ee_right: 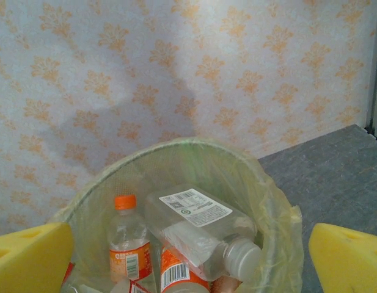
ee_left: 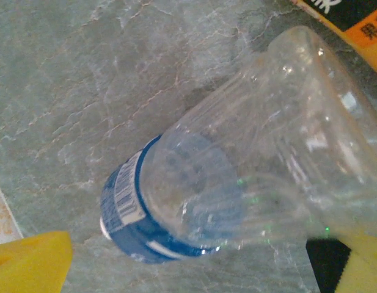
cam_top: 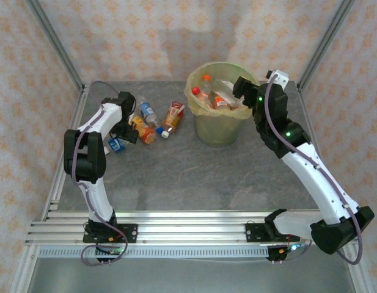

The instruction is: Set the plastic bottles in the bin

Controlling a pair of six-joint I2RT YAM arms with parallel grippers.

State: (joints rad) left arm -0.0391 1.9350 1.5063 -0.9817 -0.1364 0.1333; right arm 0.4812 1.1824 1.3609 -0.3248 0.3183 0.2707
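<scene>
I will next move my left gripper down onto the clear body of the blue-labelled bottle and close it there, because the bottle is lying on its side below the gripper.
The bin (cam_top: pixel 220 125) stands at the back of the table, lined with a yellowish bag and holding several bottles. One has an orange cap (ee_right: pixel 128 235); a clear flat one with a white label (ee_right: pixel 200 223) lies across the others. My right gripper (cam_top: pixel 242 90) hovers open over the bin's right rim with nothing between its yellow fingers (ee_right: pixel 350 259). My left gripper (cam_top: pixel 122 135) is down at the table, open around a clear blue-labelled bottle (ee_left: pixel 194 201) that lies on its side. Three more bottles lie beside it: orange (cam_top: pixel 143 130), blue-capped (cam_top: pixel 150 113) and red-orange (cam_top: pixel 173 115).
Metal frame posts (cam_top: pixel 54 43) and patterned walls close in the grey table (cam_top: pixel 194 177) at the back and sides. An aluminium rail (cam_top: pixel 188 229) carries both arm bases along the near edge. An orange label (ee_left: pixel 353 24) lies close behind the blue-labelled bottle.
</scene>
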